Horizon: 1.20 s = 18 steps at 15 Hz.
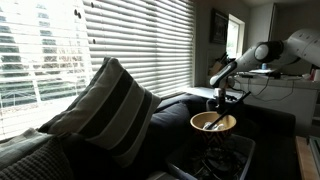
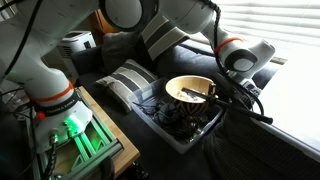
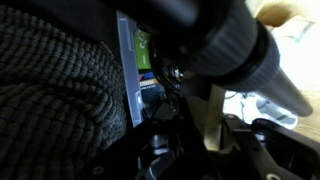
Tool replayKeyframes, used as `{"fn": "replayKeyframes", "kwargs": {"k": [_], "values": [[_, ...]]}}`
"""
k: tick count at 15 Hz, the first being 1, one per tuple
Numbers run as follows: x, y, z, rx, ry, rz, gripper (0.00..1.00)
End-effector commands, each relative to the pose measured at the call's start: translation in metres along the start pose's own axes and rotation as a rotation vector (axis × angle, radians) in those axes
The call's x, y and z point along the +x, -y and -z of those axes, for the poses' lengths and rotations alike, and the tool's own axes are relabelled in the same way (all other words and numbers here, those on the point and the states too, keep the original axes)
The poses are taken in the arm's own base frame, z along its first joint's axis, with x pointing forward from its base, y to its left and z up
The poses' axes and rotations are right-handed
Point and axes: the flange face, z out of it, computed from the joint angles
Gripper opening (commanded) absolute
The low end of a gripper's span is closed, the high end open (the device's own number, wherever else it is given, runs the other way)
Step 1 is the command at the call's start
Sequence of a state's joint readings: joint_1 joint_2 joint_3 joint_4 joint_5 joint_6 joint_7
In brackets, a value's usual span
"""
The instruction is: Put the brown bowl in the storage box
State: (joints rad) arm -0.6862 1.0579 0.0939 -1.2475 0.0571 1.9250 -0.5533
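Observation:
The bowl is still hanging above the dark clutter inside the storage box (image 3: pixel 153 90), so I need to lower my gripper toward it next and let go of the bowl's rim there.
The brown bowl (image 1: pixel 213 122) (image 2: pixel 188 88) is round and tan, and hangs level just above the storage box (image 1: pixel 228 157) (image 2: pixel 172 137). My gripper (image 1: pixel 222 101) (image 2: pixel 212 93) is shut on the bowl's rim at one side. In the wrist view the pale bowl wall (image 3: pixel 210 112) sits between the dark fingers of my gripper (image 3: pixel 205 128). The box's grey-blue rim (image 3: pixel 127 85) runs down the left of that view. Dark clutter shows inside the box below the bowl.
A large striped pillow (image 1: pixel 108 105) (image 2: pixel 133 80) leans on the dark sofa beside the box. Window blinds (image 1: pixel 140 40) run behind the sofa. Dark knitted fabric (image 3: pixel 50 95) lies next to the box rim. A green-lit unit (image 2: pixel 75 135) stands by the robot base.

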Motion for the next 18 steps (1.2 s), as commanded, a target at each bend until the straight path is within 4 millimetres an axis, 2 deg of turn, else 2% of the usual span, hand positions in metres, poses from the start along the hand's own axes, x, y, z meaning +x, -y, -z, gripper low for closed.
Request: {"fn": "replayKeyframes", "kwargs": {"k": [1,4,6,11,12,13,14,18], "values": [[-0.018,0.037,-0.010,-0.004,0.018,0.053,0.06],[-0.019,0.043,-0.029,-0.014,0.033,0.042,0.06],[-0.018,0.042,-0.036,-0.028,0.032,0.028,0.06],[-0.014,0.037,-0.034,-0.038,0.030,0.008,0.06],[-0.015,0.039,-0.032,-0.039,0.024,0.014,0.48],[-0.016,0.041,-0.030,-0.037,0.023,0.016,0.49],[-0.018,0.044,-0.025,-0.039,0.012,0.024,0.54],[-0.028,0.058,0.002,-0.053,-0.035,0.049,0.84]]}}
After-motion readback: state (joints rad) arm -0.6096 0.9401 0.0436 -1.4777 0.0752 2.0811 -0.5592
